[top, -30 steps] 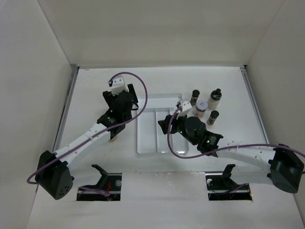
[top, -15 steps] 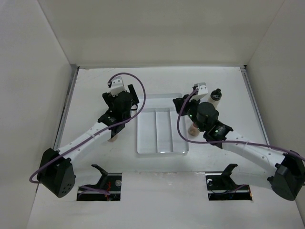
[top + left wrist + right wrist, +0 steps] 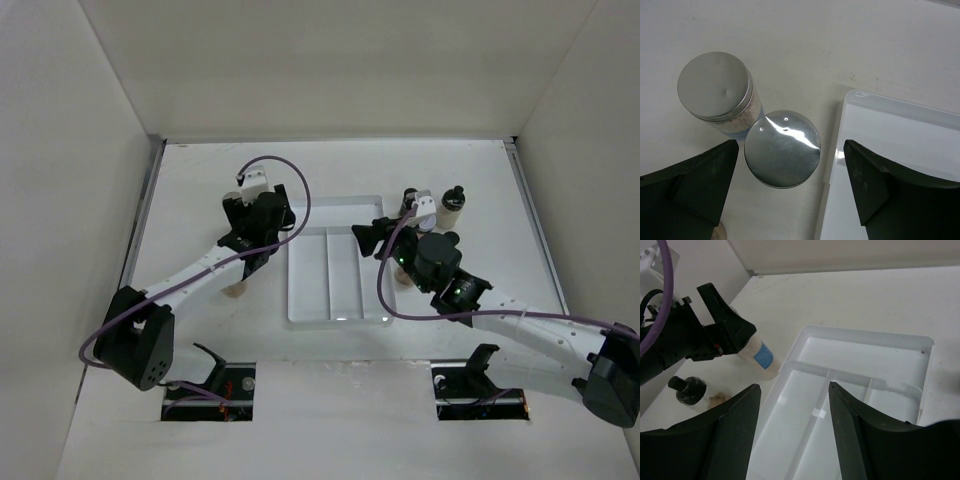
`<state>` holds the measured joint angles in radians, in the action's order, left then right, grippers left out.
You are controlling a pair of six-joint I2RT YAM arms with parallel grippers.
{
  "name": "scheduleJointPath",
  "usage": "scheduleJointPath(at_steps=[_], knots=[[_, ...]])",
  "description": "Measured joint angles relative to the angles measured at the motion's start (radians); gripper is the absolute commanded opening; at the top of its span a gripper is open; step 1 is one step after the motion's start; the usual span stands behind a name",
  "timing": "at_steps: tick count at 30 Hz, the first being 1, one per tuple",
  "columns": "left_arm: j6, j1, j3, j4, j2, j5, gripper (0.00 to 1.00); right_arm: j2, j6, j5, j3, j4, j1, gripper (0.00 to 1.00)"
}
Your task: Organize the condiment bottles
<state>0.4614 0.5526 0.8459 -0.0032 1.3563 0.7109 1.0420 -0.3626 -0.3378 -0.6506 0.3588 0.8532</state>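
The silver cap nearest the white tray should come between my left gripper's fingers as my left gripper lowers around it, and then my left gripper should close on it.
Two silver-capped condiment bottles stand just left of the white tray (image 3: 900, 130): one (image 3: 715, 86) farther left, the other (image 3: 782, 148) below the gap between my left gripper's (image 3: 791, 145) open fingers, untouched. From above, the left gripper (image 3: 258, 232) hides both. The right wrist view shows a blue-labelled jar (image 3: 759, 356) under that gripper and a black-capped bottle (image 3: 687, 390) beside it. My right gripper (image 3: 795, 390) hangs open and empty over the tray (image 3: 865, 360); from above it (image 3: 372, 240) is over the tray's right part. A beige bottle (image 3: 452, 207) stands at the right.
Another beige bottle (image 3: 405, 272) shows beside the right arm, just off the tray's right edge (image 3: 390, 300). A dark-capped one (image 3: 410, 198) peeks out behind the right wrist. A small beige thing (image 3: 235, 290) lies under the left arm. White walls enclose the table.
The right gripper rose a little and shifted slightly, staying over the tray, empty. The left gripper closed slightly and came down, shifting slightly toward the base.
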Motion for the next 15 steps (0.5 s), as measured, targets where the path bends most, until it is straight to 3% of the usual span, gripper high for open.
scheduleJointPath(at_steps=[9, 13, 15], knots=[[0.0, -0.031, 0.0, 0.023, 0.05, 0.005, 0.74, 0.006, 0.0, -0.005, 0.001, 0.009, -0.001, 0.63], [0.004, -0.049, 0.0, 0.038, 0.092, 0.0, 0.45, 0.006, 0.0, -0.006, 0.002, 0.01, -0.001, 0.63], [-0.004, -0.048, 0.0, 0.04, 0.093, 0.0, 0.36, 0.006, 0.0, -0.006, 0.004, 0.01, -0.001, 0.63]])
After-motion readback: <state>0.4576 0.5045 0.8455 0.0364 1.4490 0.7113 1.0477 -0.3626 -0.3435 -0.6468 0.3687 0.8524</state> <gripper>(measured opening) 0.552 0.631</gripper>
